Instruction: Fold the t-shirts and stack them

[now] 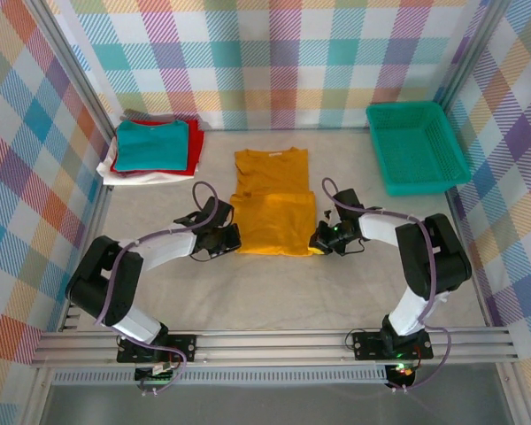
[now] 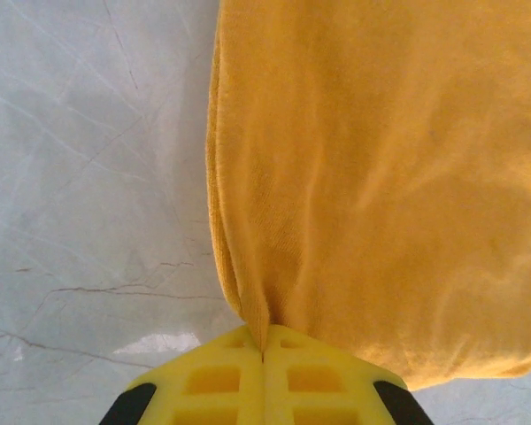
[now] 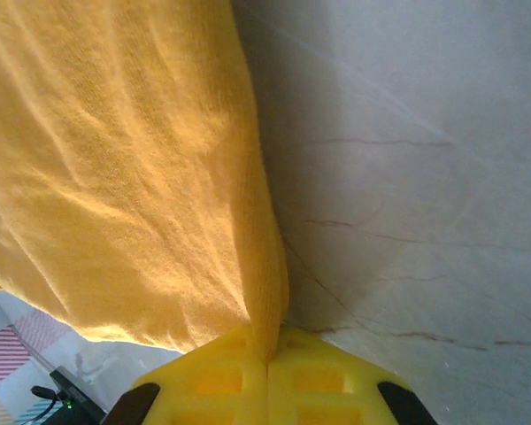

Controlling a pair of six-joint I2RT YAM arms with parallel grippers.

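My left gripper lifts the shirt's corner next, carries it outward onto the shirt's uncovered shoulder nearest the stack and lets go of it.
The mustard-yellow t-shirt lies in the middle of the table, folded narrow with its collar toward the far wall. My left gripper is shut on the shirt's near left corner, and the cloth rises from between the yellow fingers. My right gripper is shut on the near right corner, with a fold of the shirt pinched between its fingers. A stack of folded tees, teal on top over red and white, sits at the back left.
A green mesh basket stands at the back right. The pale marbled table top is bare between the shirt and the arm bases. Checked walls close in the left, far and right sides.
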